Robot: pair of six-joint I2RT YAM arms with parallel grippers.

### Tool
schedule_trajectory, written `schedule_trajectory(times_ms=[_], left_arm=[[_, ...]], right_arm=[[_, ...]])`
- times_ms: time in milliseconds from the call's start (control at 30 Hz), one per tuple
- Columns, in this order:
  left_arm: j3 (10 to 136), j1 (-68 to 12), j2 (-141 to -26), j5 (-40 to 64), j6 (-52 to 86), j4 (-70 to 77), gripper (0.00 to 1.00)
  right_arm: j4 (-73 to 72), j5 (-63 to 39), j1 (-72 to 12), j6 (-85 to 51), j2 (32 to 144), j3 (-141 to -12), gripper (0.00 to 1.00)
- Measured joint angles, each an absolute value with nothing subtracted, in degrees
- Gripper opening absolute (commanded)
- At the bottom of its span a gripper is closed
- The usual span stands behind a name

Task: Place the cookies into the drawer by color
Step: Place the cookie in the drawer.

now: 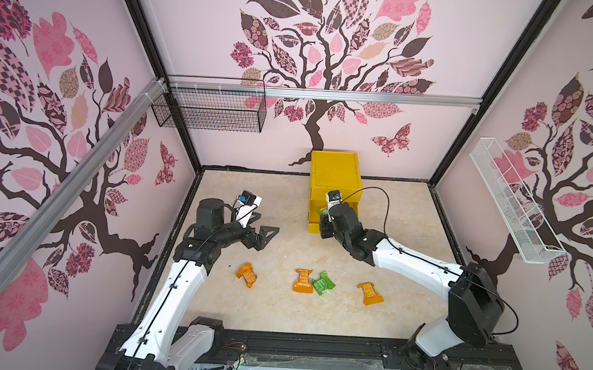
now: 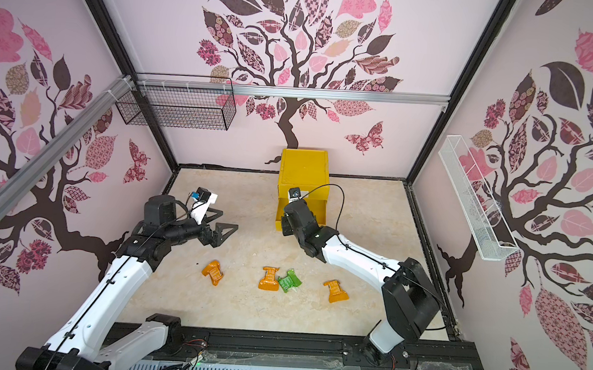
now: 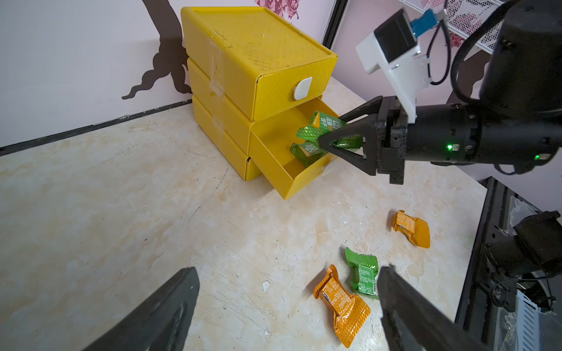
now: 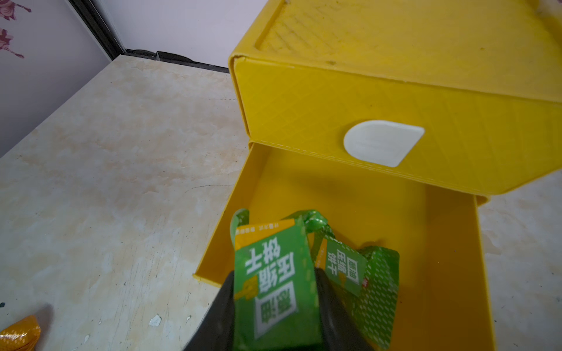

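My right gripper moves outward over the middle drawer's bare bottom next and releases the green cookie beside its match, since that spot lies farther outward of my gripper.
The yellow drawer (image 1: 335,174) cabinet stands against the back wall with its middle drawer (image 3: 273,164) pulled out. My right gripper (image 4: 275,291) is shut on a green cookie (image 4: 270,273), held just over that open drawer (image 4: 450,258). Another green cookie (image 4: 365,279) lies inside it. My left gripper (image 3: 287,270) hangs open and empty above the table, left of the cabinet (image 2: 303,175). On the table in front lie three orange cookies (image 1: 246,274) (image 1: 302,281) (image 1: 370,294) and one green cookie (image 1: 323,283) touching the middle orange one.
The top drawer with its white pull tab (image 4: 380,142) and the bottom drawer are closed. A black wire basket (image 1: 214,107) hangs on the back wall at the left. A white wire basket (image 1: 512,201) hangs on the right wall.
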State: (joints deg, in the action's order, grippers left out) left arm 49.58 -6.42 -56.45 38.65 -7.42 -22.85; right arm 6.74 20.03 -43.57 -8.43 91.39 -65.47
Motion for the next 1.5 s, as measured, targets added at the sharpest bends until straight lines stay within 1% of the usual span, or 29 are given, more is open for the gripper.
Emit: schedule_trajectory(times_ms=[367, 700, 933, 1500], left_arm=[[49.58, -6.90, -56.45, 38.68, -7.55, -22.87, 0.97], [49.58, -7.18, -56.51, 38.68, -7.57, -22.85, 0.97], [49.58, -7.22, -56.51, 38.68, -7.60, -22.87, 0.97], [49.58, -7.44, -56.51, 38.70, -7.77, -23.03, 0.97]], right_arm=[[8.29, 19.11, -42.06, -8.51, 98.32, -71.57, 0.24], [8.60, 18.87, -41.41, -8.47, 101.12, -73.58, 0.27], [8.64, 18.90, -41.06, -7.86, 102.10, -75.11, 0.46], [9.04, 18.94, -40.95, -8.71, 102.24, -74.81, 0.63]])
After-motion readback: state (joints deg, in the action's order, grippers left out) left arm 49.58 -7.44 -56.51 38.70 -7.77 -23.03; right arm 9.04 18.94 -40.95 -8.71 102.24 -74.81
